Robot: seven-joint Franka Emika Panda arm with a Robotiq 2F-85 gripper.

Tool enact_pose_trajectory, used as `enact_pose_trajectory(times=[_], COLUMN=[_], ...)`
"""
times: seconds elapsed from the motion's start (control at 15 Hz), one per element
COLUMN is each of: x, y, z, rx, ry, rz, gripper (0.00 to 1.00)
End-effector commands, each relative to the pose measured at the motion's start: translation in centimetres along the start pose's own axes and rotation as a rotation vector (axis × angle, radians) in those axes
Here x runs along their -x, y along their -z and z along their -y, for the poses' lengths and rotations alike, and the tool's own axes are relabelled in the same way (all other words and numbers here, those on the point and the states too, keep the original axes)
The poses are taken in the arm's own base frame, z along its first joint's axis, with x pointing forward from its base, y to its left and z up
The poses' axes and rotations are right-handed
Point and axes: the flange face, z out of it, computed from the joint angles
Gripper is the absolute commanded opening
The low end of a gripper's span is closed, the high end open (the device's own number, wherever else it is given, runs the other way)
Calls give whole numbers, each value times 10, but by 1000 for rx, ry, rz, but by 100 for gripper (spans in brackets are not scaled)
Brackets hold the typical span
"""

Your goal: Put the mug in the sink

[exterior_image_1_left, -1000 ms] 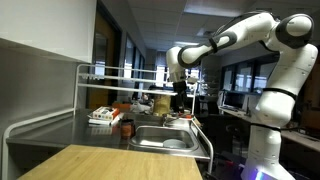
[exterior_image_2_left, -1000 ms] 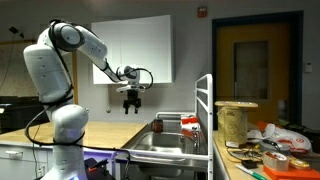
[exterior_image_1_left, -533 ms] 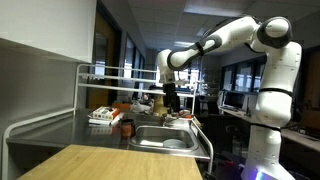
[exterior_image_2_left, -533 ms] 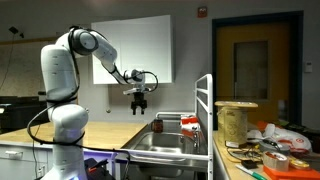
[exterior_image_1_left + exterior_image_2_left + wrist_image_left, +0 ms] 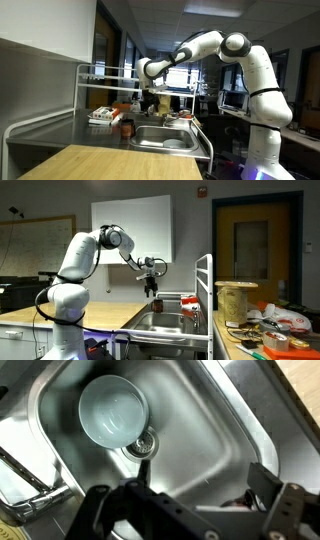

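My gripper moves outward and down to the near rim of the dark red mug (image 5: 127, 128) next, since the open fingers still hang high over the steel basin (image 5: 210, 430).
A dark red mug (image 5: 127, 128) stands on the steel counter just beside the sink (image 5: 150, 146); it also shows at the sink's far rim in the second exterior view (image 5: 158, 306). My gripper (image 5: 150, 97) hangs in the air above the mug and the sink's edge, apart from both (image 5: 152, 288). In the wrist view the gripper (image 5: 190, 510) is open and empty, its two dark fingers (image 5: 100, 505) spread wide over the steel basin (image 5: 210, 430). A small reddish patch near the right finger cannot be identified.
A pale blue bowl (image 5: 112, 410) lies in the basin beside the drain (image 5: 143, 445). A white tubular rack (image 5: 80, 95) frames the sink (image 5: 205, 290). Clutter crowds the counter behind (image 5: 265, 330). A wooden worktop (image 5: 100, 165) lies in front.
The arm has swung across and lowered, bringing the gripper over the basin toward the mug. The gripper stays open; the mug has not moved.
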Motion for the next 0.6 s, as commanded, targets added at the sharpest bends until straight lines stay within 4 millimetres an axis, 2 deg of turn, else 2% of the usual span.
enact_pose_trajectory(times=[0.0, 0.27, 0.53], x=[-47, -81, -113], y=[12, 23, 27], z=[23, 40, 39], rx=[-23, -46, -77], ry=[-46, -57, -92], rz=[-2, -30, -44], gripper=[100, 100, 100])
